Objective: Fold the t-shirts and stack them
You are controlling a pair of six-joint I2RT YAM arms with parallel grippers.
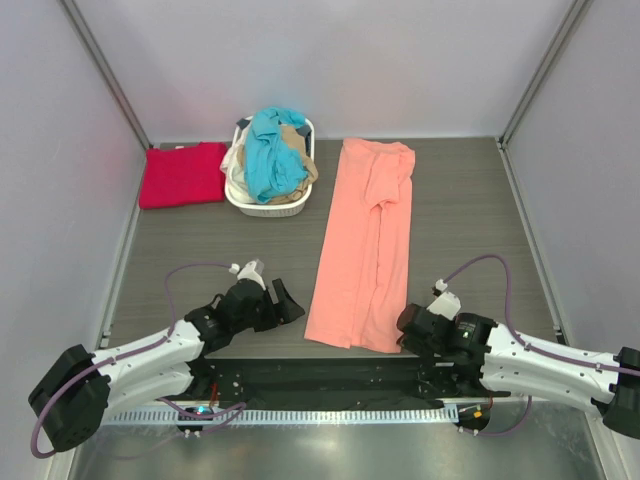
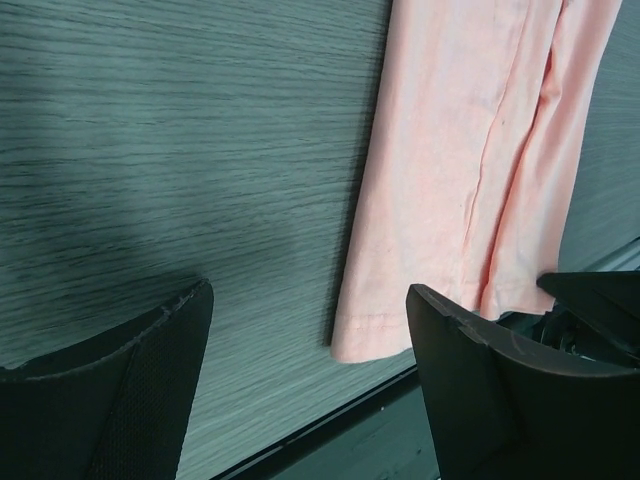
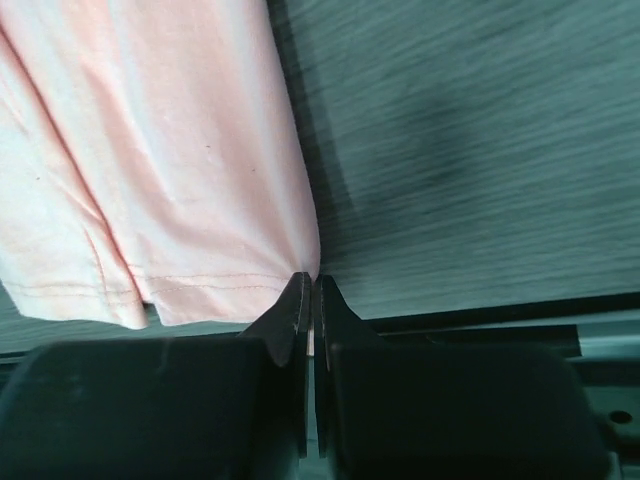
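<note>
I will next lift the shirt's hem corner with my right gripper, carry it outward, lower it onto the shirt's far half [image 1: 401,206] and then let it go, because the shirt is still stretched out long.
The salmon-pink t-shirt [image 1: 363,245] lies folded into a long narrow strip down the middle of the table. My right gripper [image 1: 408,330] is shut on its near right hem corner; the wrist view shows the cloth [image 3: 160,170] pinched between the closed fingertips [image 3: 310,290]. My left gripper [image 1: 283,300] is open and empty, just left of the shirt's near left corner [image 2: 375,335]. The crimson red t-shirt [image 1: 182,174] lies folded at the far left. The teal blue t-shirt [image 1: 272,152] and the beige one [image 1: 296,160] are heaped in the basket.
The white oval laundry basket [image 1: 266,207] stands at the back, between the red shirt and the pink one. The table's near edge and a black rail [image 1: 330,375] run just below the shirt's hem. Grey walls enclose the table on three sides.
</note>
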